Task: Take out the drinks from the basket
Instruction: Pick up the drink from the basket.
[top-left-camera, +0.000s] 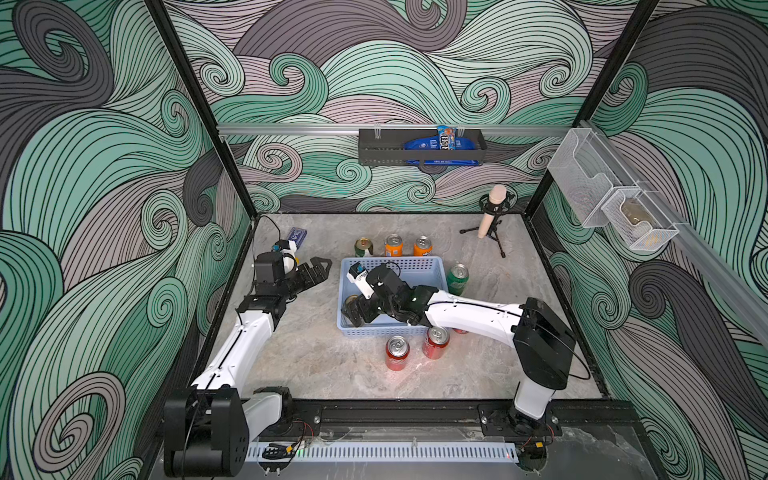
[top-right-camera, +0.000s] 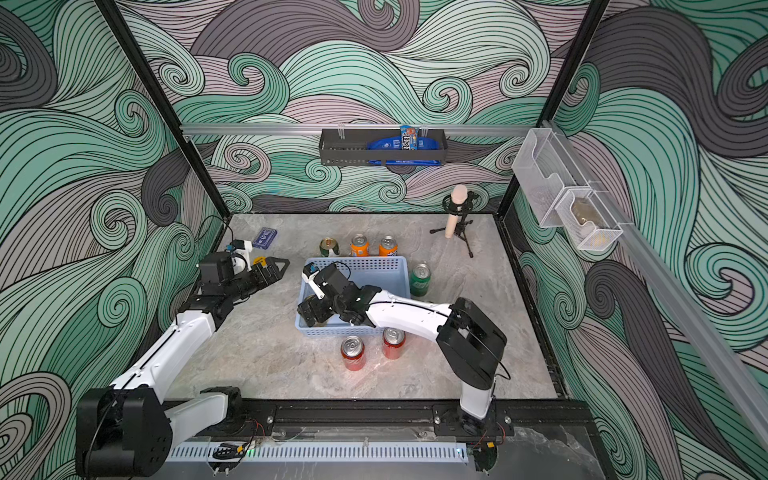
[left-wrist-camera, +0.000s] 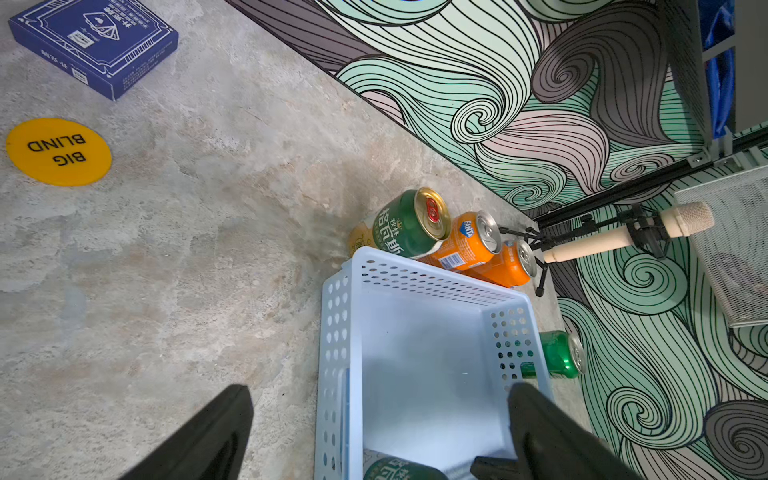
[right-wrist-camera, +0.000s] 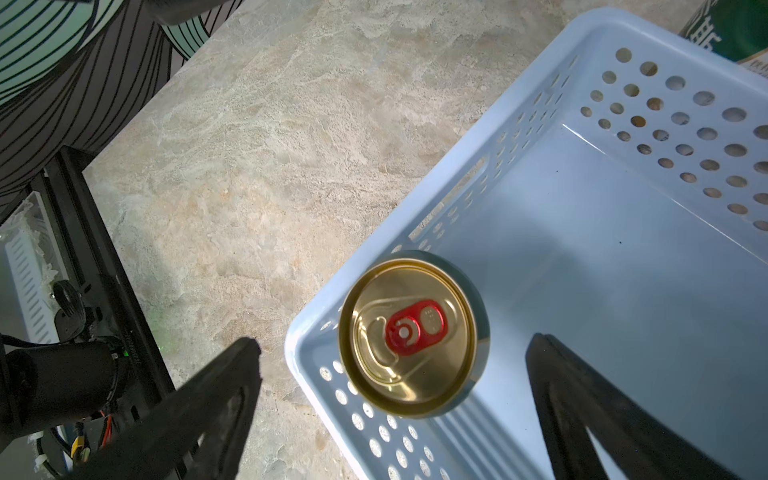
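Observation:
My right gripper needs to come down around the gold-topped can next and close on its upper sides, because that can is the only drink still standing in the basket (top-left-camera: 432, 266).
The light-blue basket (top-left-camera: 432, 266) (top-right-camera: 374, 262) stands mid-table. One green-and-cream drink with a gold top (right-wrist-camera: 411, 336) (left-wrist-camera: 399, 471) stands upright in its near left corner. My right gripper (right-wrist-camera: 392, 343) (top-left-camera: 355, 313) hangs open over that can, one finger outside the basket wall and one inside, touching nothing. Outside stand another gold-topped can (top-left-camera: 364, 247), two orange cans (top-left-camera: 393, 245) (top-left-camera: 422, 246), a green can (top-left-camera: 458, 279) and two red cans (top-left-camera: 397, 353) (top-left-camera: 436, 341); a third red can (top-left-camera: 460, 331) peeks from under the right arm. My left gripper (left-wrist-camera: 380, 390) (top-left-camera: 320, 266) is open and empty, left of the basket.
A microphone on a small tripod (top-left-camera: 490, 216) stands at the back right. A blue card box (top-left-camera: 299, 235) and a yellow disc (left-wrist-camera: 58, 151) lie at the back left. A black rack (top-left-camera: 419, 145) hangs on the back wall, white mesh bins (top-left-camera: 623, 216) on the right wall.

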